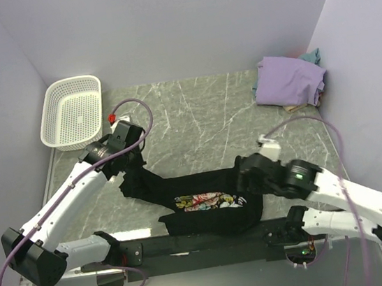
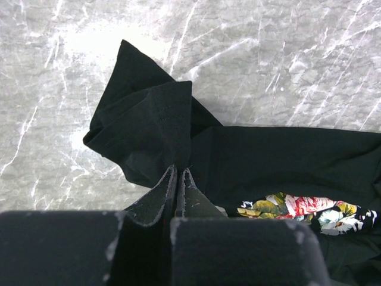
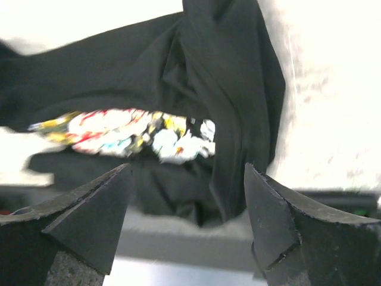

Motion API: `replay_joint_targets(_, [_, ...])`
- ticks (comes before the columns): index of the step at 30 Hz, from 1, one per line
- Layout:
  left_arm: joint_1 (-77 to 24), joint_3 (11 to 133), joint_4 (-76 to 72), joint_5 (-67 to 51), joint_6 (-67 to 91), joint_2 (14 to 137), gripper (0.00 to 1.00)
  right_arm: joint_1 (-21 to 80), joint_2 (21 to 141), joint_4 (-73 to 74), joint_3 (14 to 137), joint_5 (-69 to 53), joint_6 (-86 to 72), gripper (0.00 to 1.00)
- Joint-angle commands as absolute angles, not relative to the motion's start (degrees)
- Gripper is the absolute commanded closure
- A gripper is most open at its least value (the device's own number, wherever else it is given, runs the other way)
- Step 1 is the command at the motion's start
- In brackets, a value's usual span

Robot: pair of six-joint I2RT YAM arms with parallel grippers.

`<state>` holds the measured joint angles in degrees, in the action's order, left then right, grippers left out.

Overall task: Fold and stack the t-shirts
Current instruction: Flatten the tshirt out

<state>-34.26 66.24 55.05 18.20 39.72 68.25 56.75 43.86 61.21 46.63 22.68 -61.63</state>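
Observation:
My open right gripper should move outward and down onto the bunched fold near the shirt's far corner, because my left gripper is already holding the shirt's opposite end.
The black t-shirt with the rose print lies stretched along the table's near edge, and its lower part hangs over that edge. My left gripper is shut on a bunched corner of the black t-shirt at the cloth's left end. My right gripper hovers open just above the shirt's right end, with nothing between its fingers. The lavender t-shirt lies folded at the back right. A bit of the teal t-shirt shows behind it.
A white perforated basket stands at the back left. Walls close in on the left, back and right. A dark rail runs along the near edge between the arm bases.

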Motion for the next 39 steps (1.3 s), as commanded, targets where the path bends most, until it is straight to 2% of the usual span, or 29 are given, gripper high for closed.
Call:
replay_joint_targets(1, [-34.0, 66.6, 53.2, 17.0, 38.7, 68.6, 0.99, 56.8, 55.0, 53.3, 49.0, 29.1, -53.1, 0.17])
replay_joint_targets(9, [-34.0, 65.6, 52.6, 16.3, 38.4, 68.1, 0.99, 53.8, 71.5, 52.6, 53.8, 41.8, -51.2, 0.11])
replay_joint_targets(16, [-34.0, 65.0, 52.6, 16.0, 38.4, 67.3, 0.99, 47.9, 80.8, 44.8, 54.9, 38.3, -44.5, 0.1])
replay_joint_targets(22, [-34.0, 64.0, 52.7, 15.7, 38.4, 67.1, 0.99, 42.3, 78.0, 42.0, 52.3, 34.9, -42.0, 0.12])
replay_joint_targets(28, [-34.0, 63.7, 52.1, 15.2, 38.4, 67.5, 0.99, 39.0, 75.5, 38.5, 48.1, 27.8, -39.1, 0.31])
replay_joint_targets(30, [-33.9, 64.1, 52.6, 15.5, 38.5, 67.8, 0.99, 38.9, 75.6, 38.1, 47.1, 25.7, -38.6, 0.32])
replay_joint_targets(33, [-34.0, 63.7, 52.5, 15.3, 38.4, 67.5, 0.99, 38.8, 75.5, 36.8, 46.1, 23.6, -38.0, 0.55])
replay_joint_targets(34, [-34.0, 63.7, 52.6, 15.3, 38.4, 67.5, 0.99, 38.8, 75.5, 36.5, 46.1, 23.5, -38.1, 0.85])
replay_joint_targets(35, [-34.0, 63.8, 52.6, 15.3, 38.4, 67.7, 0.99, 38.8, 75.2, 36.3, 46.0, 23.5, -38.1, 1.0])
replay_joint_targets(39, [-34.0, 63.8, 52.3, 15.6, 38.4, 67.8, 0.99, 38.8, 72.3, 35.7, 47.7, 23.3, -36.3, 1.0])
